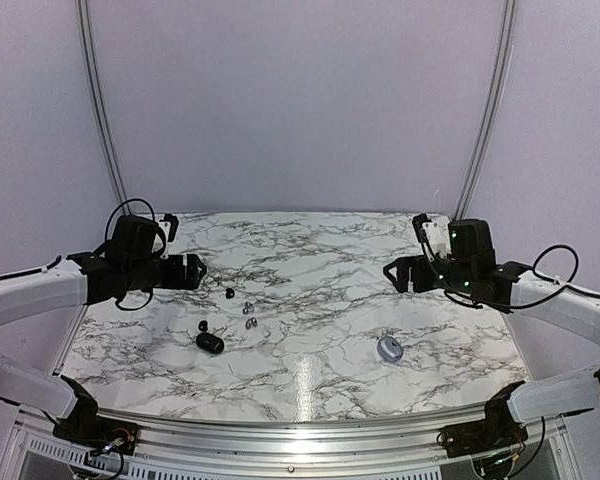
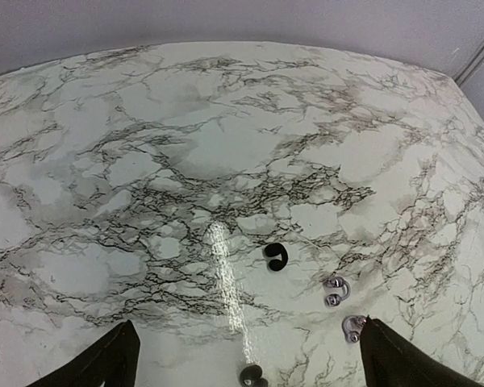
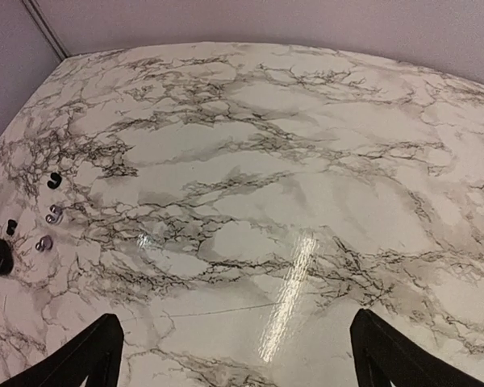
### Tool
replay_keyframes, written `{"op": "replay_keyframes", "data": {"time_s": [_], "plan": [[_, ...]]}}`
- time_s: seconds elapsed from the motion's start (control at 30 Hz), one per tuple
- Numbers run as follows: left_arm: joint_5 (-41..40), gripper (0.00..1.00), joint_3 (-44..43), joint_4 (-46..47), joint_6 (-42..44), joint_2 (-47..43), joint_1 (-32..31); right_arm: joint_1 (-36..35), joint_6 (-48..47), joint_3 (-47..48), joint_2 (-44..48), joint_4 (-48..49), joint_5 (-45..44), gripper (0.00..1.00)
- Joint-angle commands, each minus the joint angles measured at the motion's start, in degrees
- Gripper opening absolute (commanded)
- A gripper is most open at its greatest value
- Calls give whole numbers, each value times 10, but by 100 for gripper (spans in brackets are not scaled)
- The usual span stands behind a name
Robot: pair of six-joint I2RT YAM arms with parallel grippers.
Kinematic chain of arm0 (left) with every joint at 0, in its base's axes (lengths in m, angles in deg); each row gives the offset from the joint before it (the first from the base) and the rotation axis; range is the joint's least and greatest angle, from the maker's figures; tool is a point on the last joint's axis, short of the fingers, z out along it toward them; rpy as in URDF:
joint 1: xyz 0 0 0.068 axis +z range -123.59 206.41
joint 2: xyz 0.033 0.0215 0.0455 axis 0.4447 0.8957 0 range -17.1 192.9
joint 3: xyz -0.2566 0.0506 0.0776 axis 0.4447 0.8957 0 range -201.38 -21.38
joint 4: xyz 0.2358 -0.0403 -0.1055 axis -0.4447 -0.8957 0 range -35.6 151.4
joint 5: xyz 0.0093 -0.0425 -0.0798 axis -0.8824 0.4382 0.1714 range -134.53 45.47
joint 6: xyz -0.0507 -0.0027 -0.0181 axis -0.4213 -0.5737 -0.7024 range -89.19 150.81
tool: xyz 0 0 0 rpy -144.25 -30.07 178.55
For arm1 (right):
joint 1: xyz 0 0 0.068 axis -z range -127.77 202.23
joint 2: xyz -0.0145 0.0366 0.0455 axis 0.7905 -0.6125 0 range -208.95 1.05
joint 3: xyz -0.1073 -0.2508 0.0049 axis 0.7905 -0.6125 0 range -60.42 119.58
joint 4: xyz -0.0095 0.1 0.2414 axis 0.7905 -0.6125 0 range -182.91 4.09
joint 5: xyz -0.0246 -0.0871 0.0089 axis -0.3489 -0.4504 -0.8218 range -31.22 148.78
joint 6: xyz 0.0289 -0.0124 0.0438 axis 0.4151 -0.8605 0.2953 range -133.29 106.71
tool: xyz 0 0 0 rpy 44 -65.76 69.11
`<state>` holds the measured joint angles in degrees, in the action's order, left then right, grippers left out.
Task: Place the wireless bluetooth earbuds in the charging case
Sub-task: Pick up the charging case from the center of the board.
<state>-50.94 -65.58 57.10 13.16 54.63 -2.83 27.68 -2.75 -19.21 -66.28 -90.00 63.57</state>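
The right gripper brings its open fingers back and down to the silver-grey case, around its oval body (image 1: 390,348) next, since it sits below and closer to the near bar.
Four tiny earbuds lie left of centre on the marble table. One black earbud (image 1: 229,293) is farthest back, two silvery-grey earbuds (image 1: 248,309) (image 1: 250,323) lie together, and a second black earbud (image 1: 202,326) lies beside the black oval case (image 1: 210,343). A silver-grey oval case (image 1: 388,348) sits right of centre. My left gripper (image 1: 195,270) is open and empty above the table, behind the buds. Its wrist view shows a black bud (image 2: 275,256), both silver buds (image 2: 335,285) (image 2: 353,326) and the other black bud (image 2: 252,375) between its fingers. My right gripper (image 1: 395,272) is open and empty, behind the silver case.
The right wrist view shows bare marble table (image 3: 250,201) between the open fingers (image 3: 105,339), with the buds and the black case (image 3: 0,256) far off at its left edge. Grey walls stand behind the table (image 1: 310,250), and an aluminium rail runs along its near edge.
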Motion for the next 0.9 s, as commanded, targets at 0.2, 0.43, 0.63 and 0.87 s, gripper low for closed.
{"op": "replay_keyframes", "data": {"time_s": [0.2,0.43,0.63,0.87], "plan": [[59,99,-13,27,16,8,-19,-62,-4,32,-14,-227,30,91],[55,99,-25,29,10,12,-26,-85,31,58,-64,-321,-11,91],[61,99,-40,30,13,34,-35,-88,49,55,-69,-347,-15,92],[58,99,-44,29,20,43,-38,-100,26,56,-141,-338,15,80]]}}
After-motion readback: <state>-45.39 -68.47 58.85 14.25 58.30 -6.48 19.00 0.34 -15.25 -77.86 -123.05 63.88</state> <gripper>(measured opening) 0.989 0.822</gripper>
